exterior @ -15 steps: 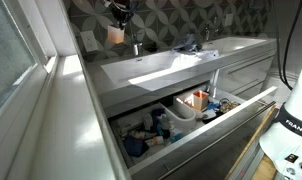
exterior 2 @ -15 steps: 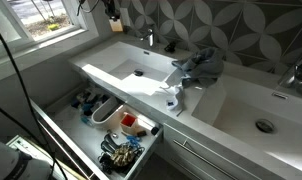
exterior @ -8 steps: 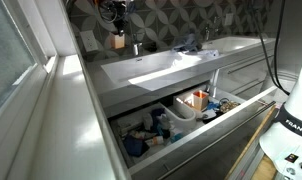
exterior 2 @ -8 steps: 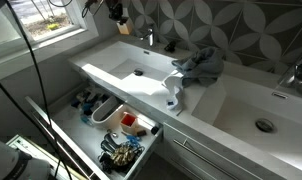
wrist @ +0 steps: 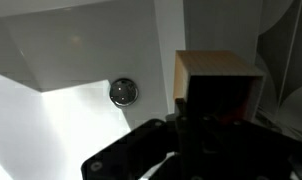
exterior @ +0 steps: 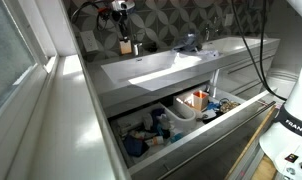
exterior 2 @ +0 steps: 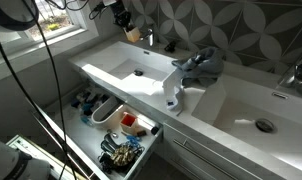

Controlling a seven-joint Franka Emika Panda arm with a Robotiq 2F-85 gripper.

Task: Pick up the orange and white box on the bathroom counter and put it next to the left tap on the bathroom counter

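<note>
I will lower my gripper next to stand the orange and white box on the counter beside the tap and let go of it, because that spot is below my gripper.
My gripper [exterior: 122, 34] is shut on the orange and white box [exterior: 124, 46] and holds it upright at the back corner of the bathroom counter [exterior: 151, 80], right beside the left tap [exterior: 137, 47]. I cannot tell whether the box touches the counter. The gripper [exterior 2: 125, 24], the box [exterior 2: 132, 34] and the tap [exterior 2: 148, 38] show in both exterior views. In the wrist view the box [wrist: 216, 72] sits between my dark fingers, with my gripper [wrist: 219, 108] hiding its lower part. The basin drain [wrist: 124, 93] lies to its left.
A blue-grey cloth [exterior 2: 199, 66] lies on the counter's middle near a second tap [exterior 2: 296, 74]. A white bottle [exterior 2: 173, 92] stands at the front edge. The open drawer [exterior 2: 141, 150] below is full of clutter. A window sill [exterior 2: 31, 40] is beside the counter's end.
My gripper has moved down and towards the left tap with the box still in it. The cable above has swung along with it.
</note>
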